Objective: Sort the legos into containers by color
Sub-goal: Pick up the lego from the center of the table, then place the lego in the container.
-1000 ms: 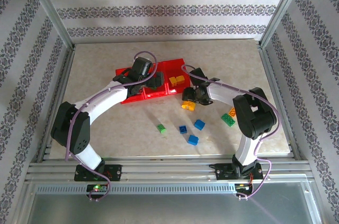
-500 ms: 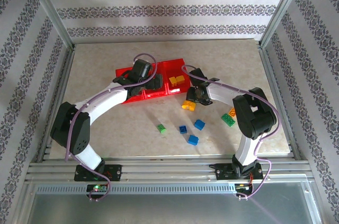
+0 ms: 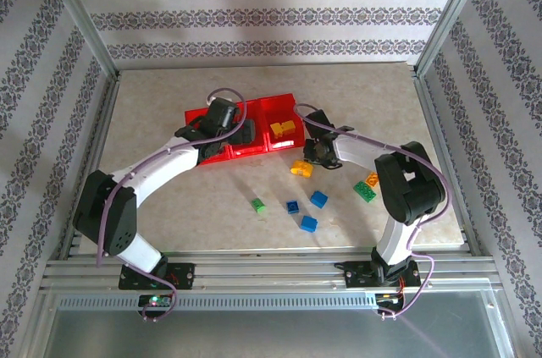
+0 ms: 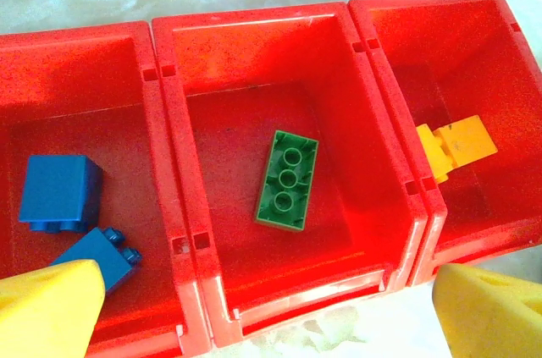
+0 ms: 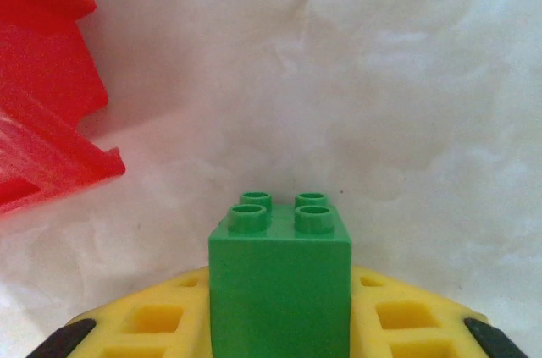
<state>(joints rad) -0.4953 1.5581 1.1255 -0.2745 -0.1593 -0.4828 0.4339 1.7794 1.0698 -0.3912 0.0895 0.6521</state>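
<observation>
The middle bin (image 3: 247, 147) with its matching green plate is past the orange piece's bin. My right gripper should go up, move across over that middle bin and let go of the lego.
The containers (image 3: 222, 118) are three joined red bins at the table's middle back. My left gripper (image 3: 240, 132) hangs open above them (image 4: 254, 28), its yellow fingertips (image 4: 47, 311) wide apart over the near rim. Two blue legos (image 4: 59, 191) lie in the left bin, a green plate (image 4: 288, 179) in the middle one and two orange pieces (image 4: 453, 148) in the right one. To the right of the bins my right gripper (image 3: 315, 151) is low at the table. Its yellow fingers (image 5: 152, 320) are shut on a green lego (image 5: 279, 282), studs facing away.
Loose legos lie on the table: an orange one (image 3: 300, 168) beside the right gripper, a green one (image 3: 258, 204), three blue ones (image 3: 309, 223) near the front, and a green and orange pair (image 3: 366, 189) by the right arm. A bin corner (image 5: 42, 121) stands left of the right gripper.
The right gripper's fingers have closed in on the green lego. The left arm has shifted slightly over the bins, with its gripper still wide open.
</observation>
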